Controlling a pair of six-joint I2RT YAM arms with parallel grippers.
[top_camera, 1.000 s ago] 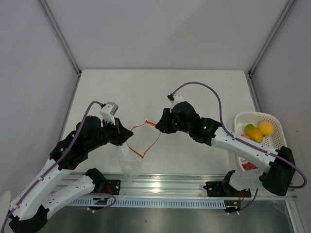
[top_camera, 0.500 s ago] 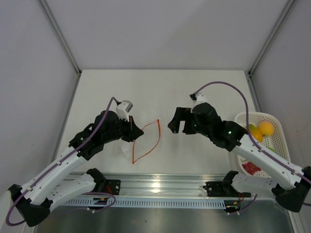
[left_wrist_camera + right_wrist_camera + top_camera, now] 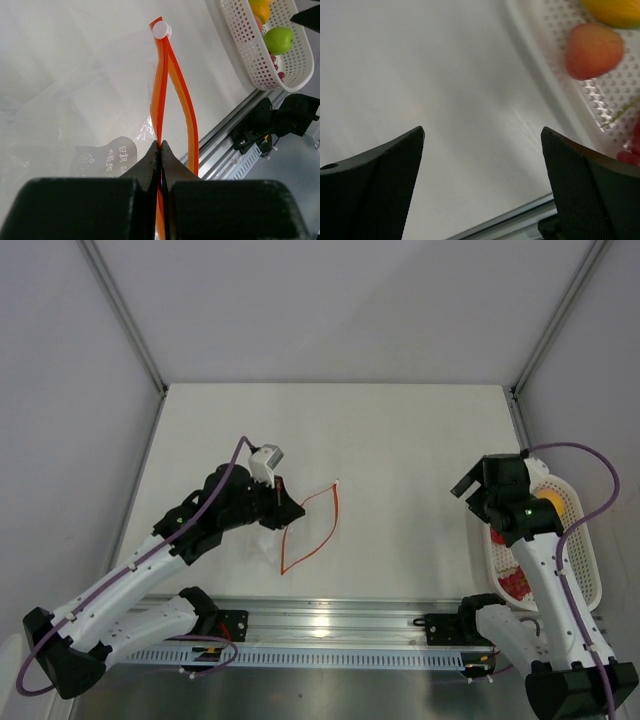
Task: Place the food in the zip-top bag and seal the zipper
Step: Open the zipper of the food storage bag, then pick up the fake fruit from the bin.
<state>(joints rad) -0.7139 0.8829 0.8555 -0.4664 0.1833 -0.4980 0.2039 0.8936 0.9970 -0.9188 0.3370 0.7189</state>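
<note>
The reddish fruit [image 3: 496, 537] [image 3: 594, 51] is inside, so I will next move my right gripper to the right in the top view, past the basket's rim, and down onto the fruit.
The clear zip-top bag [image 3: 70, 100] lies on the table, its orange-red zipper [image 3: 312, 528] gaping in a loop. The white tab [image 3: 161, 30] sits at the zipper's far end. My left gripper [image 3: 284, 508] is shut on one side of the zipper strip [image 3: 160, 90]; the fingertips [image 3: 161, 146] pinch it flat. My right gripper [image 3: 468, 486] is open and holds nothing, hovering over the table just left of the basket. The food lies in the basket: a lime green fruit [image 3: 278, 40], a yellow-orange one [image 3: 548, 506], a reddish one [image 3: 594, 50] and dark red pieces [image 3: 514, 583].
The white mesh basket [image 3: 592, 575] stands at the table's right edge, close to the right wall. An aluminium rail [image 3: 330, 618] runs along the near edge, by both arm bases. In the right wrist view the basket rim [image 3: 540, 45] is to the upper right.
The right gripper opened, let go of the bag's mouth and swung right to the basket. The left gripper shifted slightly right and away, still gripping the zipper.
</note>
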